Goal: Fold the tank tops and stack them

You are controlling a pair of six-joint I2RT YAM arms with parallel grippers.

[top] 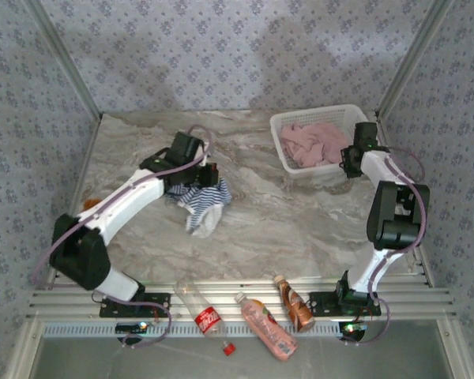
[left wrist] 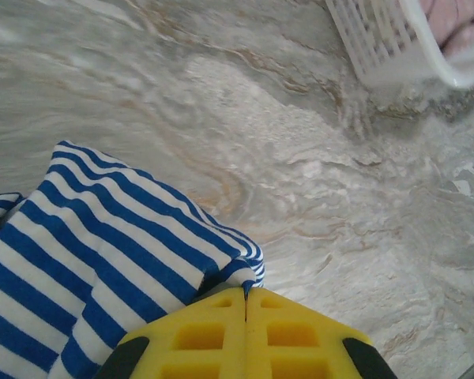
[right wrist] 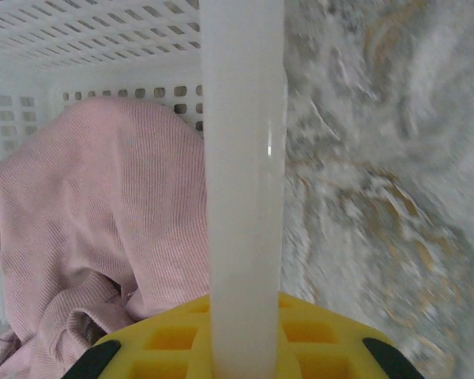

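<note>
The marble between my left gripper and the basket [top: 316, 112] is bare and open. My left gripper should next pull the bunched striped tank top sideways onto that marble and let go of the fold.
The striped tank top [top: 199, 201] lies bunched on the marble table, left of centre. My left gripper [top: 209, 175] is shut on a fold at its upper edge; in the left wrist view the yellow jaws [left wrist: 246, 290] are pressed together on the navy-and-white cloth [left wrist: 103, 253]. The pink tank top [top: 312, 142] lies crumpled inside the white lattice basket [top: 316, 112] at the back right. My right gripper [top: 349, 162] is shut on the basket's near rim, by its right corner [right wrist: 243, 158], which runs up between the jaws [right wrist: 243, 304], with the pink cloth [right wrist: 95, 221] just inside.
Three bottles lie along the near rail: a clear one with a red label [top: 201, 312], a pink one [top: 265, 325] and a brown one [top: 295, 302]. A small brown-orange thing [top: 89, 204] sits at the table's left edge. Patterned walls enclose three sides.
</note>
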